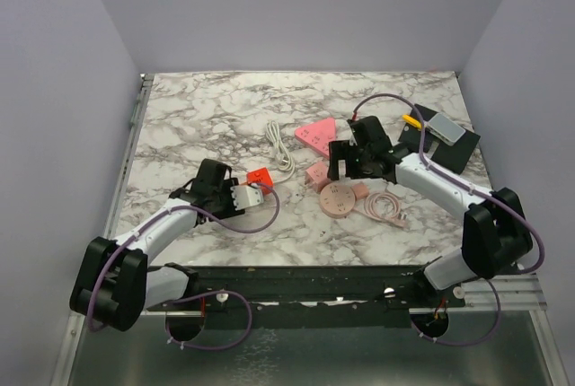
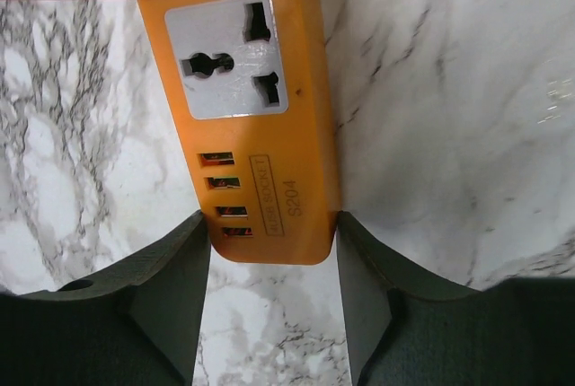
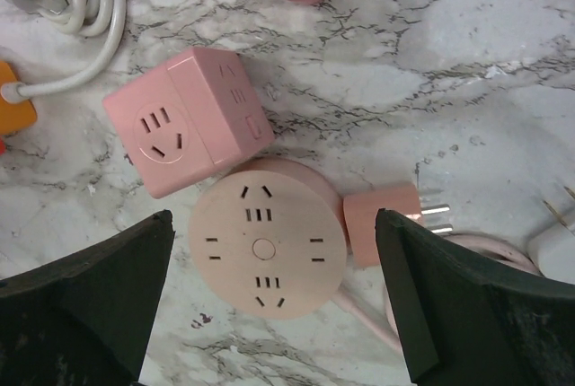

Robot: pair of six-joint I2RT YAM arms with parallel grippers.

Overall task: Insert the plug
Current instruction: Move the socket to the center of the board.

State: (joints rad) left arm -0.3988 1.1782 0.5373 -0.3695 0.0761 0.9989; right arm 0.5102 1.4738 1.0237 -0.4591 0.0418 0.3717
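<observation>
My right gripper will next move toward the orange block (image 1: pixel 259 177) and go down, until its open fingers are on either side of the pink cube socket.
An orange socket block (image 2: pixel 241 108) with a grey universal outlet and several USB ports lies on the marble table (image 1: pixel 207 126). My left gripper (image 2: pixel 274 229) has both fingers (image 2: pixel 171 287) pressed against the sides of its near end. In the top view the block (image 1: pixel 259 177) sits just beyond the left gripper (image 1: pixel 235 195). My right gripper (image 3: pixel 274 224) hangs open above a round pink socket (image 3: pixel 267 249), touching nothing. A pink plug (image 3: pixel 384 222) with metal prongs lies right beside that round socket. A pink cube socket (image 3: pixel 184 118) sits just beyond it.
A coiled white cable with its plug (image 1: pixel 280 148) lies mid-table. A pink triangular adapter (image 1: pixel 318 135) sits behind the cube. The pink cord (image 1: pixel 386 206) coils to the right. At the back right stands a black box (image 1: pixel 440 139) carrying a grey device.
</observation>
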